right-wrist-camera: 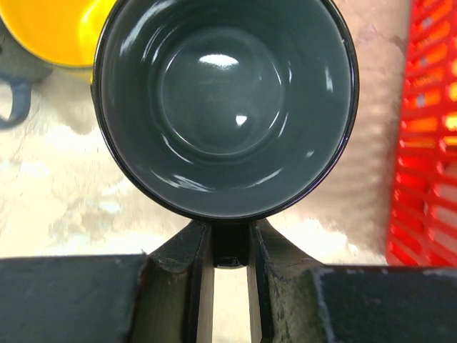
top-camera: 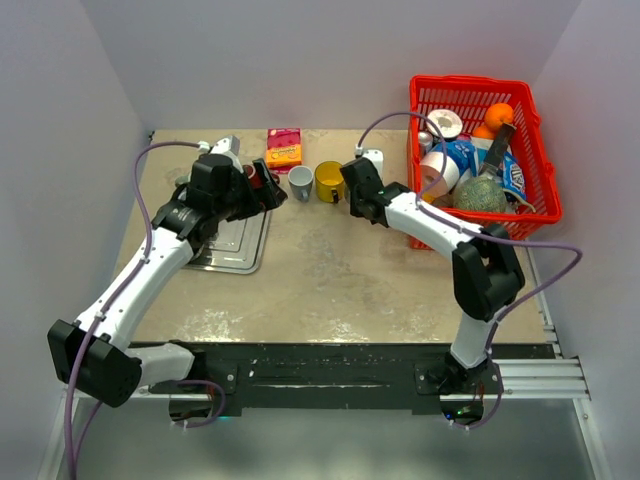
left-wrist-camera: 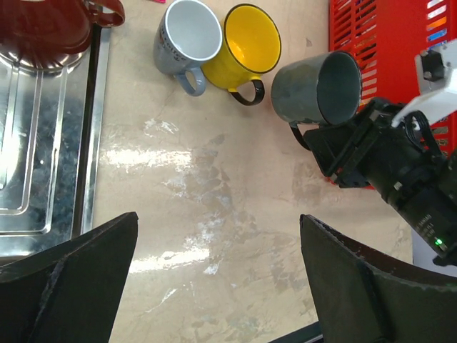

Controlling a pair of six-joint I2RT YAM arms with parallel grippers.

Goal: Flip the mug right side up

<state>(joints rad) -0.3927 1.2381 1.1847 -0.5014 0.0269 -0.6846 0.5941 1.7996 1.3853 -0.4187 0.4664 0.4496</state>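
The bare tabletop (right-wrist-camera: 368, 146) between the yellow mug and the red basket is clear, so my right gripper will lower the dark grey mug (right-wrist-camera: 225, 100) onto it and let go of the handle.
A dark grey mug (right-wrist-camera: 225, 100) fills the right wrist view with its open mouth facing the camera. My right gripper (right-wrist-camera: 230, 239) is shut on its handle, one finger on each side. In the left wrist view the mug (left-wrist-camera: 318, 89) leans with its mouth toward the right gripper (left-wrist-camera: 343, 146), just right of the yellow mug. In the top view the right gripper (top-camera: 352, 190) mostly covers it. My left gripper (left-wrist-camera: 218, 279) is open and empty above bare tabletop; in the top view it (top-camera: 262, 188) is by the tray's far corner.
A yellow mug (top-camera: 329, 181) and a grey-white mug (top-camera: 300, 183) stand upright side by side at the back. A dark red mug (left-wrist-camera: 43, 28) sits on the metal tray (top-camera: 235, 245). A red basket (top-camera: 535, 175) of groceries stands at the right; a pink-orange box (top-camera: 284, 148) is at the back.
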